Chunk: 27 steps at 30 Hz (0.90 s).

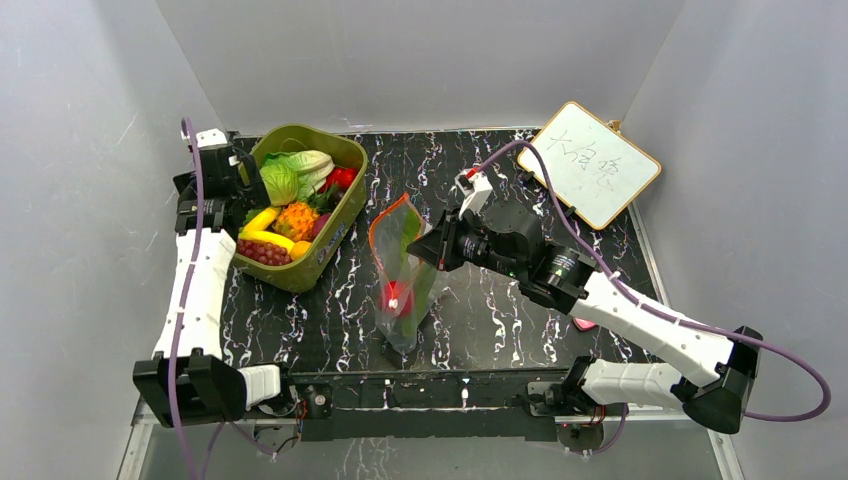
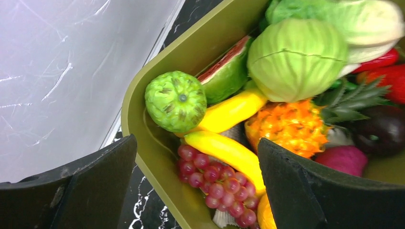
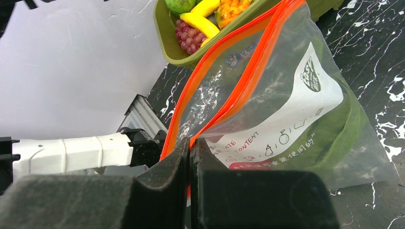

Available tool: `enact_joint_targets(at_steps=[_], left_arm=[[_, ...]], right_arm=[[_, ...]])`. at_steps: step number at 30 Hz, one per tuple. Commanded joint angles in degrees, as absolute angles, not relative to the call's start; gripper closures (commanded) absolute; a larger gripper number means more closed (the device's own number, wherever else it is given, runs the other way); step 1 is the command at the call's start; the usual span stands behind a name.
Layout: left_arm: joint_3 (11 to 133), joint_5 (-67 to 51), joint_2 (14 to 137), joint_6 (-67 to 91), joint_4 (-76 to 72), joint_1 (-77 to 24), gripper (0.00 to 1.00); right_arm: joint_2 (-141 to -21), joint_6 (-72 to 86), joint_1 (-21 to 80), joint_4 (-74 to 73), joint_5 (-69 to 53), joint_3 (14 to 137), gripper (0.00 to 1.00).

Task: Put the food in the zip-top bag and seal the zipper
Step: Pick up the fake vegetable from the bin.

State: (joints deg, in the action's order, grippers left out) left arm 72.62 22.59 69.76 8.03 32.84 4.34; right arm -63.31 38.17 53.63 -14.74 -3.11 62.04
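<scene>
I will next lower the open fingers of my left gripper into the olive tub, so that they go down on either side of the bumpy green fruit [image 2: 175, 100].
The zip-top bag [image 1: 405, 275] stands in the middle of the table with its mouth open. My right gripper [image 1: 425, 250] is shut on one side of the red-orange zipper strip [image 3: 248, 71] at the mouth, as its wrist view [image 3: 190, 145] shows. The bag is empty; the long green shape [image 3: 341, 129] and the red round one are print on it. I cannot make out the slider tab. The food fills the olive tub [image 1: 335, 225]: cabbage [image 2: 296, 57], a bumpy green fruit [image 2: 175, 100], bananas [image 2: 229, 152], grapes [image 2: 215, 183]. My left gripper [image 1: 243, 183] is open and empty above the tub's left end [image 2: 198, 148].
A white wood-framed board [image 1: 595, 163] lies at the back right. The tub's rim [image 2: 143, 157] runs below my left fingers. Grey walls close in the table on the left, back and right.
</scene>
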Motion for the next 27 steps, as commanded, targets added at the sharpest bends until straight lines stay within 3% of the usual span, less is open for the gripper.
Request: enact_joint_targets(at_steps=[1,14,27], left_arm=[[70.1,25.2,72.7,6.3,29.1,6.9,0.05],[68.6,25.4,80.2,6.0,25.9,9.1,0.12],[68.5,28.8,84.3,5.2,24.3,9.5,0.08]], right_arm=[[-60.6,37.2,53.9,-8.9,-3.8,62.0,1.0],[-58.4,35.2,54.0,-9.5,-2.1,61.4,1.0],[-57.9,34.2,53.9,-9.1,-1.2,61.1,1.0]])
